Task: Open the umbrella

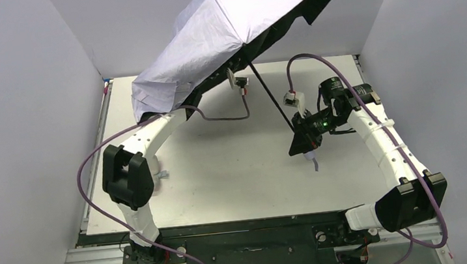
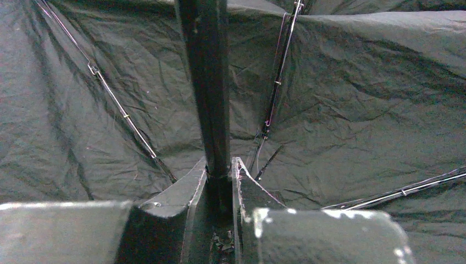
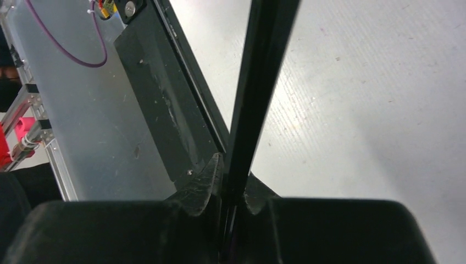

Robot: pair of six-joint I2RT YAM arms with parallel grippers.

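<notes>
The canopy is already open, so my left gripper will ease outward beneath it, open its fingers and release the shaft's upper part (image 2: 218, 169).
The umbrella (image 1: 226, 28) is spread open and tilted above the back of the table, pale lavender-white outside, black inside. Its thin black shaft (image 1: 273, 98) slants down to my right gripper (image 1: 302, 139), which is shut on the shaft just above the small pale handle loop (image 1: 313, 159). In the right wrist view the fingers (image 3: 206, 184) pinch the shaft (image 3: 258, 82). My left gripper (image 2: 220, 176) is under the canopy, hidden in the top view, and is shut on the shaft (image 2: 206, 82). The black lining (image 2: 357, 99) and thin ribs (image 2: 123, 113) lie behind it.
The white table (image 1: 223, 179) is boxed in by grey walls on the left, back and right. The canopy's low left edge (image 1: 149, 105) hangs over my left arm (image 1: 152, 134). Purple cables (image 1: 315, 61) loop near both wrists. A black rail (image 1: 228, 227) runs along the near table edge.
</notes>
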